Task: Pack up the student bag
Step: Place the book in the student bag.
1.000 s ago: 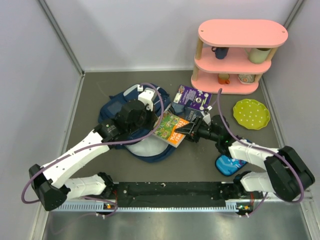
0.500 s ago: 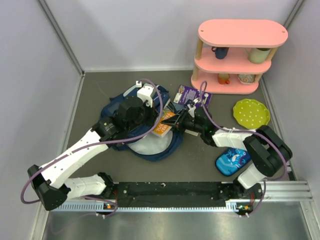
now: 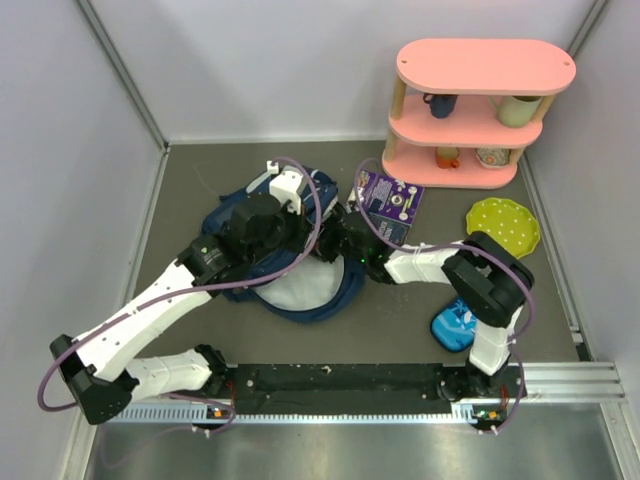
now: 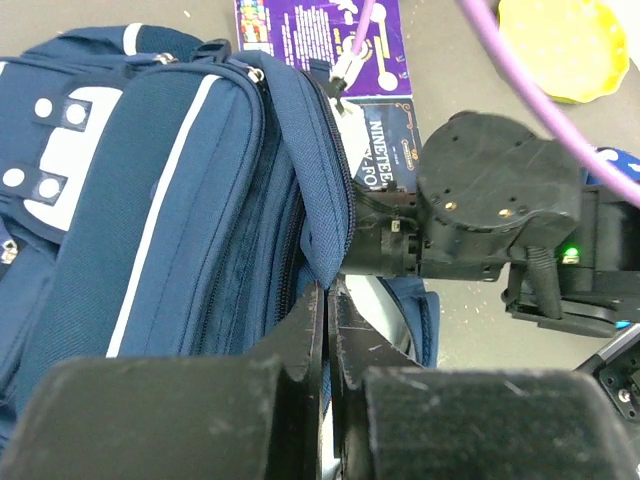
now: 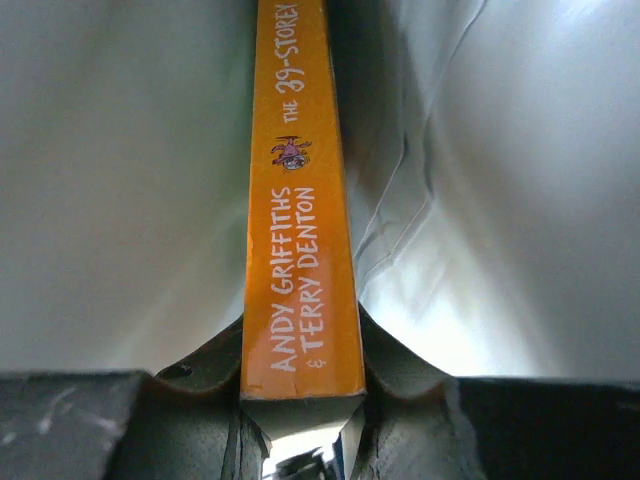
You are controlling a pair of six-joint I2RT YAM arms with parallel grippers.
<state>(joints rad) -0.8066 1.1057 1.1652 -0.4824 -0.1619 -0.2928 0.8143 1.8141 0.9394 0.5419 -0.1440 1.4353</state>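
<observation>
My right gripper pushes the orange book deeper into the bag next, to the left in the top view, and then opens.
The navy student bag lies in the middle of the table with its mouth facing right. In the left wrist view its white-striped front fills the left half. My left gripper is shut on the fabric edge of the bag's opening and holds it up. My right gripper reaches into that opening; its wrist shows beside the raised edge. In the right wrist view it is shut on an orange book, spine up, between the bag's pale lining. The book is hidden in the top view.
A purple book lies just right of the bag. A yellow-green plate sits farther right. A pink shelf with cups stands at the back right. A blue pencil case lies near my right arm's base.
My right gripper has carried the orange book left into the bag's opening, out of the top view. My left gripper has kept hold of the bag's edge and risen slightly.
</observation>
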